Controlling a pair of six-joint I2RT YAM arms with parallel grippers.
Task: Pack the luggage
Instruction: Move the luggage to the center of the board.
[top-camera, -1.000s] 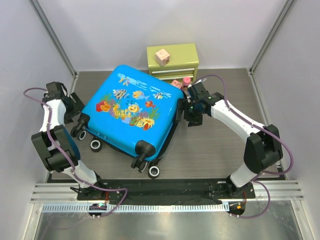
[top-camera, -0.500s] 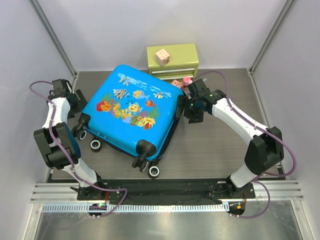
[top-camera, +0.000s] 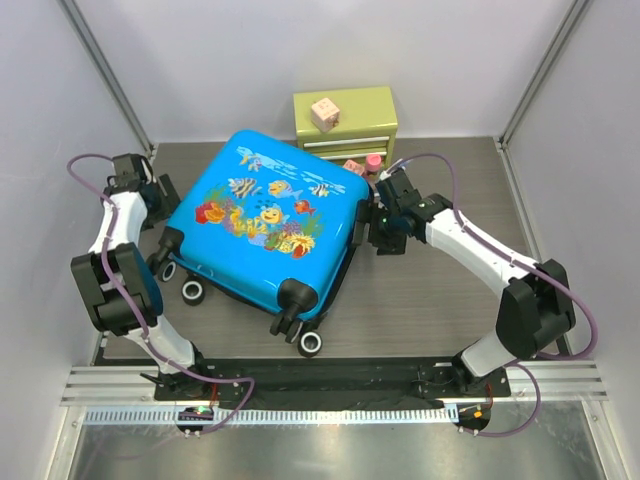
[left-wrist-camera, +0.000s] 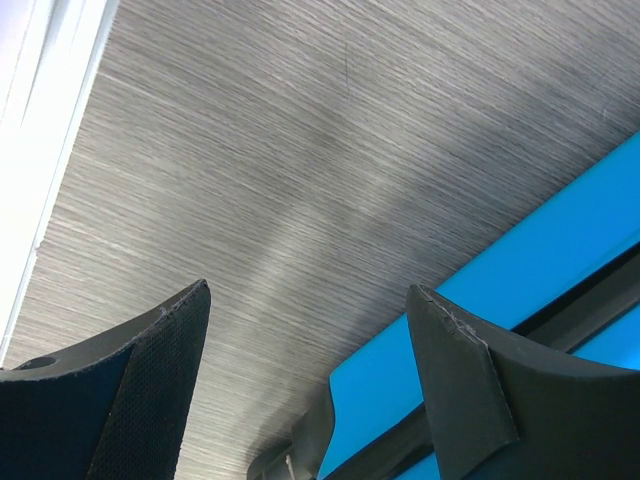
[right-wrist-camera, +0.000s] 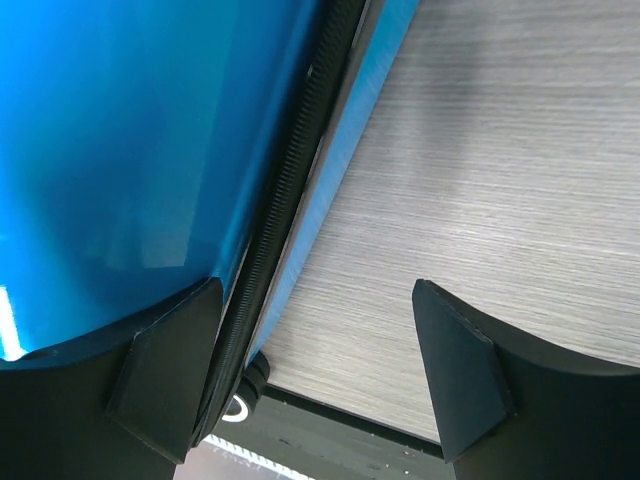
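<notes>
My right gripper should lower a little at the side of the luggage to close on the zipper seam, because the seam is just inside one finger and only bare table is beyond it.
The luggage (top-camera: 262, 215), a bright blue fish-print suitcase, lies flat mid-table with its two shells together and its wheels toward the arms. My left gripper (top-camera: 152, 196) stands open at the case's left edge. In the left wrist view, the left gripper (left-wrist-camera: 310, 290) has bare table between its fingers and the blue shell (left-wrist-camera: 560, 250) by the right finger. My right gripper (top-camera: 376, 226) is open at the case's right side. In the right wrist view, the right gripper (right-wrist-camera: 318, 285) has its left finger against the zipper seam (right-wrist-camera: 290, 180) of the luggage (right-wrist-camera: 130, 130).
A small green drawer chest (top-camera: 345, 122) stands behind the suitcase with a pink block (top-camera: 323, 113) on top. Small pink items (top-camera: 360, 166) lie between the chest and the right gripper. Frame posts and white walls close in both sides.
The left gripper has swung further back and in toward the suitcase's left edge. The right gripper has shifted slightly forward along the right side. The suitcase has barely moved.
</notes>
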